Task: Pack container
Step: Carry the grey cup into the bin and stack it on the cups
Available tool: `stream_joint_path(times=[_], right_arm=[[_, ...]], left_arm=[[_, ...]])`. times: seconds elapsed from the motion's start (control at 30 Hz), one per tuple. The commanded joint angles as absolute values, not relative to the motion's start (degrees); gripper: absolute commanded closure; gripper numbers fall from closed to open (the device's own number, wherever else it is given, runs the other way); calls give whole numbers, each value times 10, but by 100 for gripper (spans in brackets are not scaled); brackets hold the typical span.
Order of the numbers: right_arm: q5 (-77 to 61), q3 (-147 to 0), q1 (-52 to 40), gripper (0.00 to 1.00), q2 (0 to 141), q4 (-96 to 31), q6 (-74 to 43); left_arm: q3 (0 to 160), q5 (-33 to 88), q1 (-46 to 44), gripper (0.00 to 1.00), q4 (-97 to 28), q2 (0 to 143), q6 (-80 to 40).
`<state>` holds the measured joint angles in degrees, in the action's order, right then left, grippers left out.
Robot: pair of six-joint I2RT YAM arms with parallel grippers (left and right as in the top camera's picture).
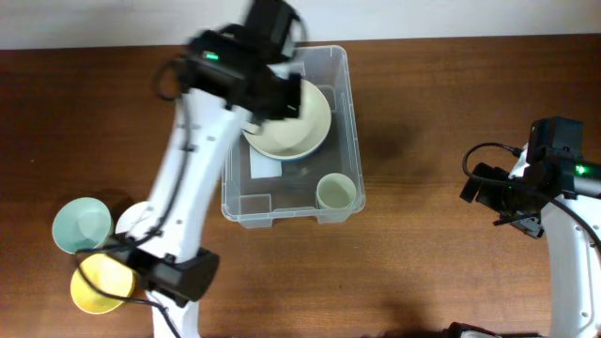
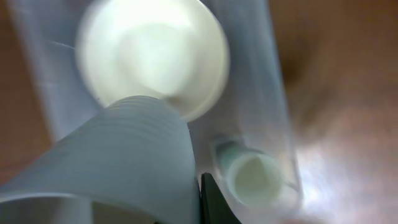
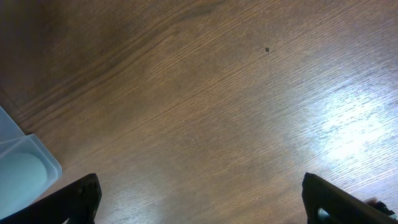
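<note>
I need to move my left gripper from the bowl (image 1: 299,130) down over that cup's opening (image 1: 336,191) next and let go of the grey cup inside, as the pale green cup stands open.
The container (image 1: 346,113) is a clear rectangular bin at the table's middle. A cream bowl (image 1: 299,130) lies in its far half and a pale green cup (image 1: 336,192) stands in its near right corner. My left gripper (image 1: 285,98) hovers over the bowl. In the left wrist view the left gripper (image 2: 200,199) is shut on the wall of a grey ribbed vessel (image 2: 124,162), held above the cream bowl (image 2: 155,56) and green cup (image 2: 255,180). My right gripper (image 1: 485,192) hangs open over bare wood, right of the container, with nothing between its fingers (image 3: 74,199).
A teal cup (image 1: 82,225) and a yellow cup (image 1: 99,282) sit at the front left by the left arm's base. A corner of the container (image 3: 18,149) shows at the left edge of the right wrist view. Brown wooden table (image 1: 423,113) surrounds the bin.
</note>
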<state>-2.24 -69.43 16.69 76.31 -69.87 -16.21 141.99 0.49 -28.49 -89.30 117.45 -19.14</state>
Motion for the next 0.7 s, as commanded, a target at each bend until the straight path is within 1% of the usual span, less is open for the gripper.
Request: stream_joint_path(times=[0.0, 0.17, 0.27, 0.47, 0.67], right_arm=[[-27, -704, 165, 1, 759, -699, -159], [-30, -704, 165, 1, 759, -699, -159], [-30, -704, 165, 1, 759, -700, -159], [-30, -704, 165, 1, 759, -701, -159], [-31, -704, 165, 1, 759, -702, -159]], left_arm=[[1395, 27, -343, 99, -888, 1182, -234], [1346, 27, -409, 99, -879, 1182, -250], [1318, 43, -433, 99, -876, 1182, -262], [1286, 52, -460, 99, -869, 1182, -262], [1242, 50, -461, 99, -839, 1182, -261]])
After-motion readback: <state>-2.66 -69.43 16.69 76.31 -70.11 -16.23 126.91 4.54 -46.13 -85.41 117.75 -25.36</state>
